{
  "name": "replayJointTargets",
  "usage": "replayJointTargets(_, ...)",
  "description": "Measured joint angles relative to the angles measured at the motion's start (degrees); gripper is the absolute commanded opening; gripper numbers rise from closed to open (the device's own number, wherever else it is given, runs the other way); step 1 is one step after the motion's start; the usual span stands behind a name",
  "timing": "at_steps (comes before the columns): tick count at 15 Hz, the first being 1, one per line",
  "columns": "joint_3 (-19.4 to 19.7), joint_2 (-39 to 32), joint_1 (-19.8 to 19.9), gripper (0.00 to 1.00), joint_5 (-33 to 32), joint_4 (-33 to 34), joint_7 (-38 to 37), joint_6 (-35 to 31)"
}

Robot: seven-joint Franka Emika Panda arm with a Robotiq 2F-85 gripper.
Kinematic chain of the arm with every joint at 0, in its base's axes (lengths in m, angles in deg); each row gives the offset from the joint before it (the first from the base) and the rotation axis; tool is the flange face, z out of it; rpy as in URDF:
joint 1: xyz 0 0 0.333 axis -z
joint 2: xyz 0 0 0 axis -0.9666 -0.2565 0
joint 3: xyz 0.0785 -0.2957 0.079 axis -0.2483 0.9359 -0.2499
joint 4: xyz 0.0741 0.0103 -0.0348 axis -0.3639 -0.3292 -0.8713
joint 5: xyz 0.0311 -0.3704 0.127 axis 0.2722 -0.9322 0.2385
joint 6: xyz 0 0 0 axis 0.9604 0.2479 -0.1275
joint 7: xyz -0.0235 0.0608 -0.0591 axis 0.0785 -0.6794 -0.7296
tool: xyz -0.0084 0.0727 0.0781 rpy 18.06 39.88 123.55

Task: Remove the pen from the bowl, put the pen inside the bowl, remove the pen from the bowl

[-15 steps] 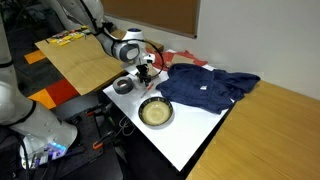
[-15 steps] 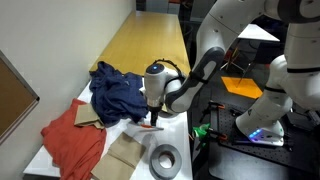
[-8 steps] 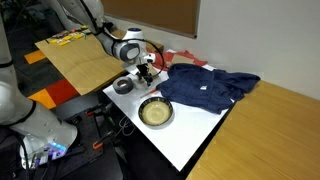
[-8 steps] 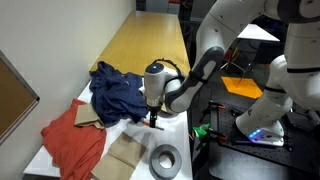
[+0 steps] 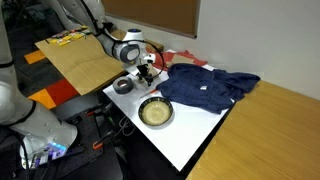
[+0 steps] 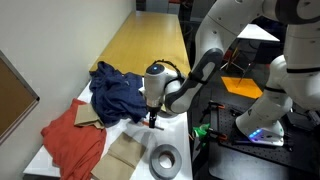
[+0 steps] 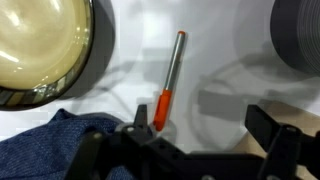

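Observation:
I need to lower my gripper next and shift it toward the bowl so that it straddles the pen's middle (image 7: 171, 85) evenly, because that part is below my gripper, nearer the finger on the bowl's side.
The pen (image 7: 170, 82), orange with a grey upper half, lies on the white table outside the bowl (image 7: 45, 50). The bowl, dark rim and tan inside, sits at the upper left of the wrist view and in front of the arm in an exterior view (image 5: 155, 112). My gripper (image 7: 205, 122) is open well above the table. One finger shows right by the pen's orange end in the wrist view, the other well apart from it. In both exterior views the gripper (image 5: 146, 72) (image 6: 153, 118) is well above the table between the bowl and the tape ring.
A grey tape-like ring (image 5: 123, 85) (image 6: 165, 158) (image 7: 300, 35) lies beside the pen. A blue cloth (image 5: 205, 88) (image 6: 115, 92) (image 7: 60, 145) and a red cloth (image 6: 72, 142) lie behind it. A brown paper bag (image 6: 125, 155) lies near the ring. The table edge is close.

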Motion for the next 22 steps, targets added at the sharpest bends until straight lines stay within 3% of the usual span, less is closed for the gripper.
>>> replayJointTargets(8, 1.84, -5.49, -0.62, 1.0, -0.13, 0.16, -0.06, -6.34)
replayJointTargets(14, 2.84, -8.85, -1.25, 0.98, -0.13, 1.56, -0.11, -7.47)
replayJointTargets(15, 2.85, -9.27, -1.35, 0.74, -0.13, 1.78, -0.12, -7.54)
replayJointTargets(17, 2.86, -10.08, -1.57, 0.68, -0.12, 2.23, -0.14, -7.83)
replayJointTargets(22, 2.86, -11.34, -2.23, 0.3, -0.12, 2.97, -0.15, -8.25)
